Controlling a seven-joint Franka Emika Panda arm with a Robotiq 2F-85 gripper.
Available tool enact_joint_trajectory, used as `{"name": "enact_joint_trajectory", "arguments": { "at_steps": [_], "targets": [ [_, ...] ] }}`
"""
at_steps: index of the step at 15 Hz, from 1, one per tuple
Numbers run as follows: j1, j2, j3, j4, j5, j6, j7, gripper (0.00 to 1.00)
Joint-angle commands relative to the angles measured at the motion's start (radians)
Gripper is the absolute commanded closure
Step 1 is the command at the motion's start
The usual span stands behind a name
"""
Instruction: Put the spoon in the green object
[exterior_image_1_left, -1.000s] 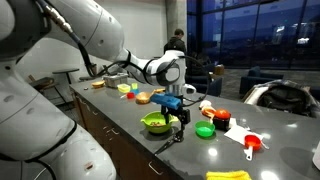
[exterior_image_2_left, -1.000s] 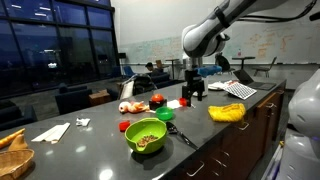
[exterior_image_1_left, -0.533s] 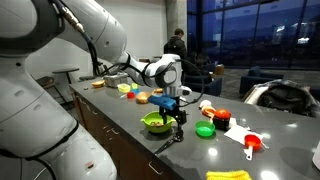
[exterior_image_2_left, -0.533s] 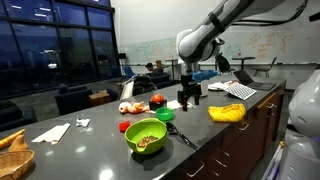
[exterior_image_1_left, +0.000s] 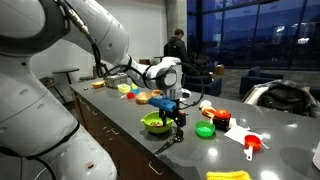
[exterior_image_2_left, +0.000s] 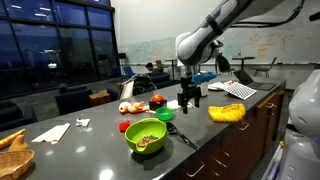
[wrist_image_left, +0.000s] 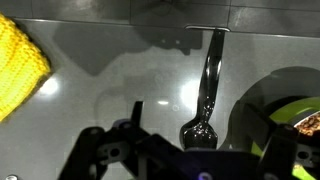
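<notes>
I will next lower my gripper to the dark spoon's thin neck (exterior_image_1_left: 172, 140) (wrist_image_left: 205, 112) beside the spoon's scoop.
The dark spoon (wrist_image_left: 207, 80) lies flat on the grey counter beside the lime-green bowl (wrist_image_left: 300, 112). In the wrist view its scoop end sits between my gripper's (wrist_image_left: 200, 125) open fingers. In both exterior views the spoon (exterior_image_2_left: 183, 135) (exterior_image_1_left: 166, 143) lies near the counter's front edge, next to the green bowl (exterior_image_2_left: 146, 136) (exterior_image_1_left: 155, 123), which holds some food. My gripper (exterior_image_2_left: 188, 102) (exterior_image_1_left: 178, 122) hangs open and empty a little above the counter, over the spoon's end.
A yellow cloth (exterior_image_2_left: 227, 113) (wrist_image_left: 20, 65) lies near the spoon. A small darker green round piece (exterior_image_1_left: 205, 130) (exterior_image_2_left: 165, 115), a red scoop with a white handle (exterior_image_1_left: 250, 143), red items (exterior_image_2_left: 157, 100) and a black-and-white checkered card (exterior_image_2_left: 238, 90) sit on the counter.
My gripper has shifted slightly towards the bowl and spoon. The spoon and bowl have not moved.
</notes>
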Motion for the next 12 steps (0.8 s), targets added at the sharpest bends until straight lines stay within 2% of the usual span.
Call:
{"name": "enact_joint_trajectory", "arguments": {
  "at_steps": [1, 8, 12],
  "targets": [
    [0.014, 0.063, 0.001, -0.010, 0.045, 0.046, -0.018, 0.00],
    [0.041, 0.223, 0.015, -0.024, 0.182, 0.206, -0.002, 0.00],
    [0.042, 0.319, 0.033, -0.014, 0.191, 0.310, 0.041, 0.00]
  ]
}}
